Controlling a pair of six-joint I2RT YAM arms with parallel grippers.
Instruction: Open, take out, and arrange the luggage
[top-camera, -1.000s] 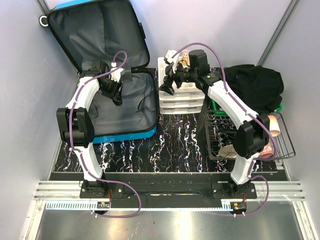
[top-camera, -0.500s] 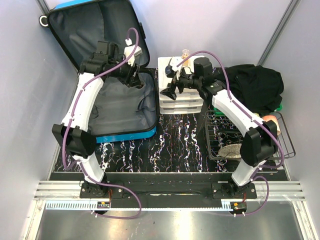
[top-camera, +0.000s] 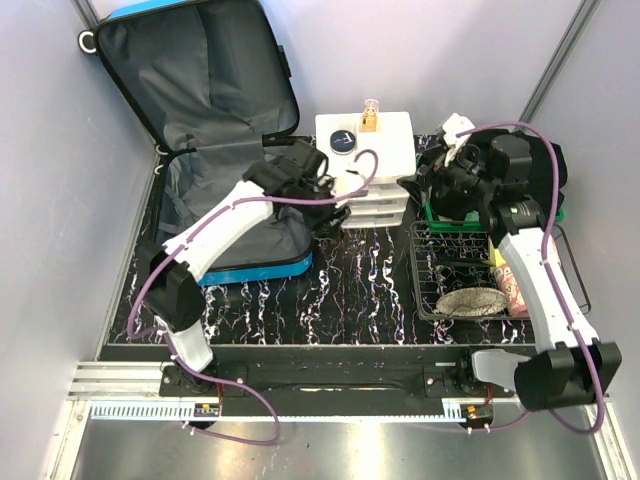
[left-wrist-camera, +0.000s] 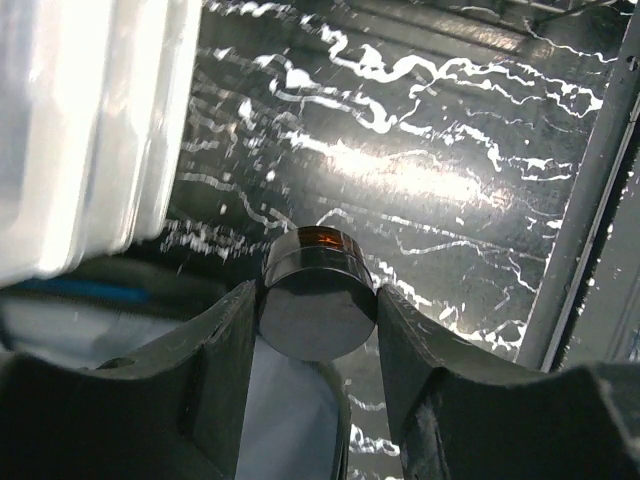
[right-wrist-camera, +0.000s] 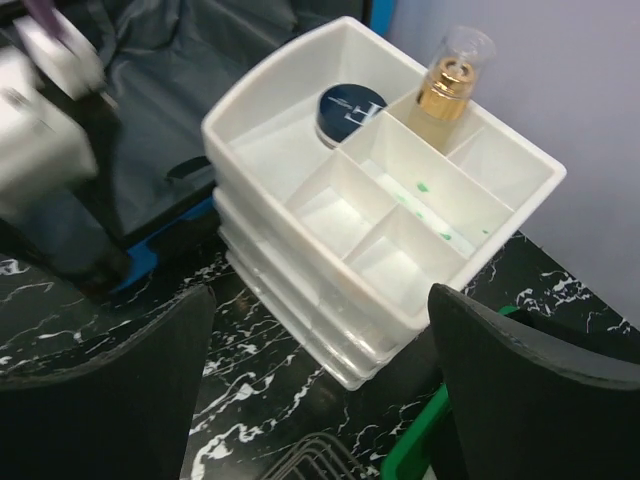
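The left gripper lowers the jar next and shifts to the right in the top view, onto the marbled table before the white organiser (top-camera: 362, 256) (left-wrist-camera: 294, 168).
The luggage (top-camera: 200, 90) lies open at the back left, its blue shell holding a dark grey lining and its lid leaning on the wall; the lining also shows in the right wrist view (right-wrist-camera: 200, 60). My left gripper (top-camera: 335, 215) hangs over the marbled table, just in front of the white organiser's left corner. It is shut on a small round dark jar (left-wrist-camera: 318, 295) with an amber band. My right gripper (top-camera: 425, 185) hovers open and holds nothing, to the right of the organiser (right-wrist-camera: 390, 230).
On the organiser top (top-camera: 390, 150) stand a dark blue round tin (top-camera: 343, 142) and a gold perfume bottle (top-camera: 370, 115). A black cloth (top-camera: 530, 160) covers the green tray (top-camera: 432, 212). A wire basket (top-camera: 440, 270) with several items sits at the right.
My left arm swung out of the luggage to the organiser's front, carrying the jar. My right arm drew back rightward from the organiser top, leaving the perfume bottle standing there.
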